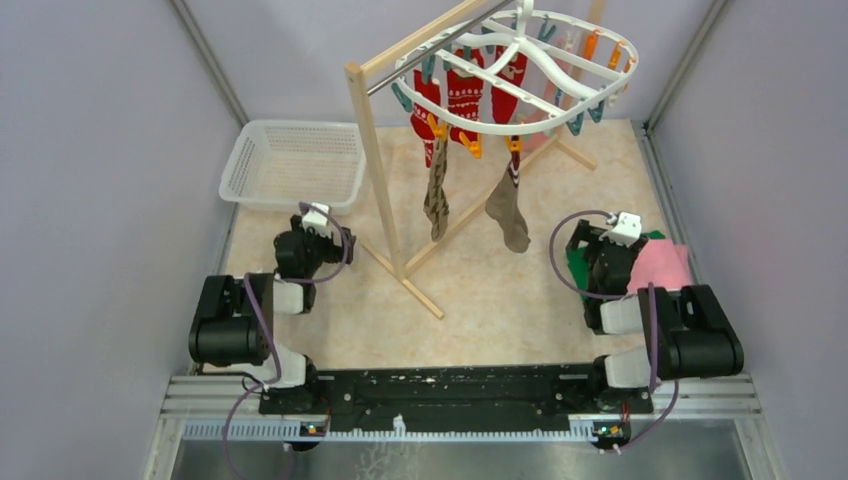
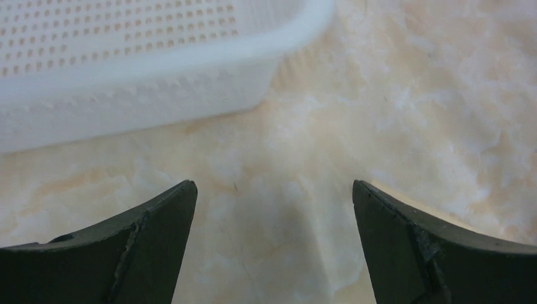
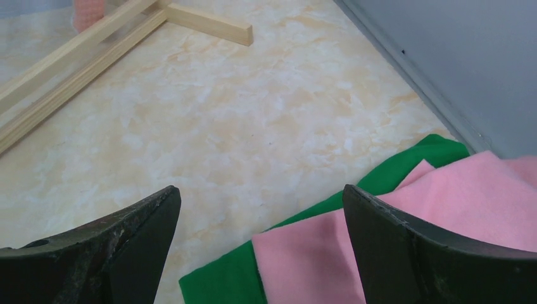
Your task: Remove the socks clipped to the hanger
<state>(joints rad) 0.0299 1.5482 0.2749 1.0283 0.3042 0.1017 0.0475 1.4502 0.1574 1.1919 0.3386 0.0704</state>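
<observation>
I will next move my left gripper outward and up onto the basket's near corner by the rack [image 1: 352,202] [image 2: 307,31] and close it, because its open fingers have only bare tabletop between them, short of that corner.
The white oval hanger [image 1: 520,62] hangs from the rack's bar at the back, with orange and teal clips. Several red socks [image 1: 465,92] with white patterns and two brown-tan socks [image 1: 508,210] hang clipped to it; a pink one shows faintly behind. My left gripper [image 1: 318,222] is low over the table near the basket, open and empty; its fingers [image 2: 152,247] frame bare tabletop. My right gripper [image 1: 622,228] is low at the right, open and empty, with its fingers [image 3: 405,247] over the folded cloths.
A white mesh basket [image 1: 292,163] stands at the back left, its wall in the left wrist view [image 2: 126,82]. The wooden rack [image 1: 385,200] has feet running across the table middle [image 3: 76,50]. Folded pink [image 1: 660,265] and green cloths [image 3: 221,285] lie at the right. Grey walls enclose the table.
</observation>
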